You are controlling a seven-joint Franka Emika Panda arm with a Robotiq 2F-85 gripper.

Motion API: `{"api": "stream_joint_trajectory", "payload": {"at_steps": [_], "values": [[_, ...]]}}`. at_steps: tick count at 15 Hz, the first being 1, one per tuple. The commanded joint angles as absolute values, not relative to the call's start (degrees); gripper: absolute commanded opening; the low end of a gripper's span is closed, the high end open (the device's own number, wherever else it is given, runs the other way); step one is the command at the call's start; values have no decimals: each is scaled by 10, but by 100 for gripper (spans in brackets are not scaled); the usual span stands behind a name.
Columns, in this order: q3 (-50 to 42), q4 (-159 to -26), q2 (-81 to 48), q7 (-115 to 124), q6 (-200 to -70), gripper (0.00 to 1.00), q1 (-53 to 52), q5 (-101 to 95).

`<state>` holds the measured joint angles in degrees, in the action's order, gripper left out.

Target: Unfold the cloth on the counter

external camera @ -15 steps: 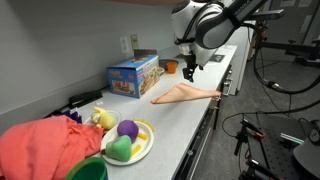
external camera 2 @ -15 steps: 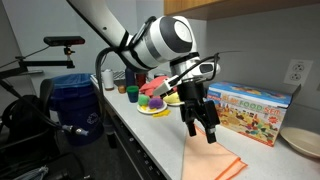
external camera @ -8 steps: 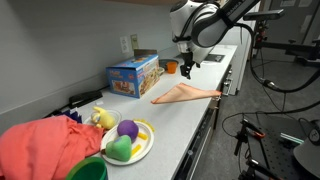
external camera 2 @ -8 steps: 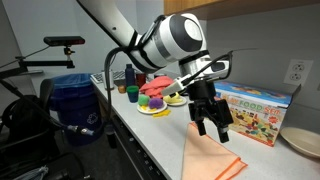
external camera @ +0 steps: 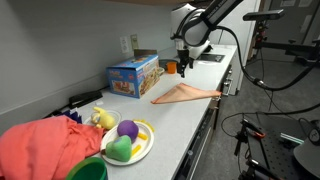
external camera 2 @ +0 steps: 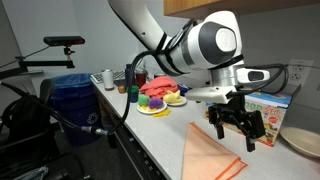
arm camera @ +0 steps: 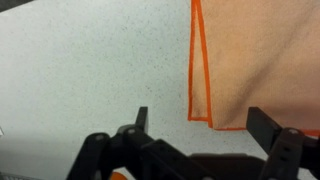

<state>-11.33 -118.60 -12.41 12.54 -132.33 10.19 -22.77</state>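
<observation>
I will next lower my gripper with a slight turn onto the upper layer's corner of the folded cloth [external camera: 185, 94], because its orange hem shows apart from the layer beneath.
A folded peach-orange cloth [external camera: 185, 94] with a darker orange hem lies flat on the speckled grey counter; it also shows in an exterior view [external camera 2: 208, 158] and fills the top right of the wrist view [arm camera: 255, 60]. My gripper [external camera: 186, 68] hangs above the counter past the cloth's far end, also seen in an exterior view [external camera 2: 237, 131]. In the wrist view the gripper [arm camera: 197, 125] is open and empty, its two fingers spread wide, with the cloth's folded corner between them below.
A colourful toy box [external camera: 133, 75] stands against the wall. A plate of toy food [external camera: 127, 140], a red cloth heap [external camera: 45, 150] and a green bowl [external camera: 88, 170] sit at the near end. A plate [external camera 2: 300, 142] lies beyond the cloth.
My gripper has travelled along the counter away from the toy plates, from over the cloth's middle to its far end, and sunk slightly. The cloth has not moved.
</observation>
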Motion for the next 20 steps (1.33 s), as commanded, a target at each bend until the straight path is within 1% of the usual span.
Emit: {"api": "stream_joint_trajectory", "payload": {"at_steps": [1,4,6,8,10,11,12,13,14,15,16,17,20], "values": [[-112,-1118,-187,54,-1319,100,112,-177],[-109,-1079,-227,16,-1310,100,115,-155],[-106,-1052,-253,-11,-1303,95,118,-144],[-101,-1028,-274,-48,-1293,97,125,-130],[-96,-1006,-291,-87,-1280,92,134,-119],[-95,-995,-299,-102,-1272,92,137,-115],[-92,-985,-306,-120,-1264,85,142,-108],[-90,-975,-314,-133,-1255,84,145,-103],[-88,-966,-320,-145,-1245,79,148,-100],[-87,-957,-325,-154,-1236,82,150,-98],[-86,-949,-331,-162,-1227,78,152,-98],[-85,-940,-335,-168,-1217,79,153,-98],[-82,-919,-349,-180,-1197,74,155,-101]]}}
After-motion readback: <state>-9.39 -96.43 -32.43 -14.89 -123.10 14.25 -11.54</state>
